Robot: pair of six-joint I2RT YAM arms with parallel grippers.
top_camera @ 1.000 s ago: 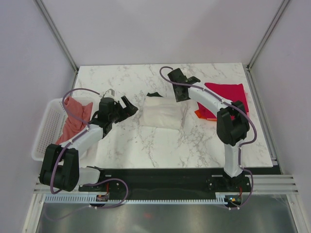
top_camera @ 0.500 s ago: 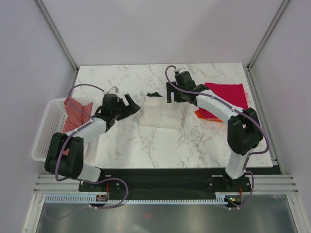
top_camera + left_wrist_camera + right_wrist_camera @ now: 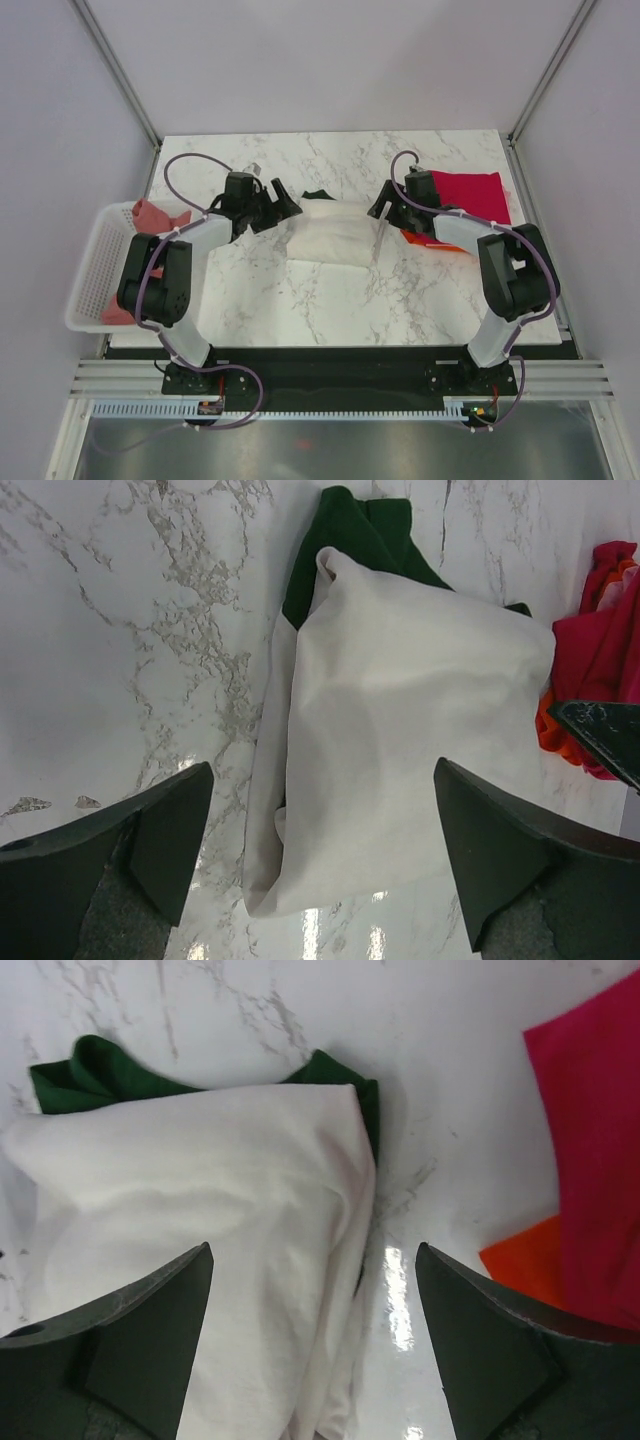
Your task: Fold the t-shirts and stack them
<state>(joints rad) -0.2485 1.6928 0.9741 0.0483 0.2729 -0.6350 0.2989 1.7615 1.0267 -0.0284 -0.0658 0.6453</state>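
The cream t-shirt's side edge (image 3: 300, 214) (image 3: 297, 665) is below my left gripper and to its right in the top view. I will lower the open fingers that way, one on each side of it.
A folded cream t-shirt (image 3: 335, 238) lies mid-table, with dark green cloth (image 3: 318, 195) poking out at its far edge. My left gripper (image 3: 281, 211) stands open at the shirt's left end, and in the left wrist view the cream t-shirt (image 3: 400, 730) lies between its fingers (image 3: 160, 830). My right gripper (image 3: 381, 211) stands open at the right end, over the cream t-shirt's (image 3: 200, 1220) edge. Neither holds anything. A magenta t-shirt (image 3: 470, 192) lies on an orange t-shirt (image 3: 424, 238) at the right. A salmon-pink t-shirt (image 3: 152, 215) sits in the basket.
A white lattice basket (image 3: 88, 290) hangs off the table's left edge. The magenta and orange stack lies close behind my right gripper, seen as magenta t-shirt (image 3: 590, 1140) and orange t-shirt (image 3: 525, 1260). Grey walls and metal posts ring the marble table (image 3: 330, 300).
The right gripper came down from the far side to the cream shirt's right end and opened wider. The left gripper moved right and farther back to the shirt's left end.
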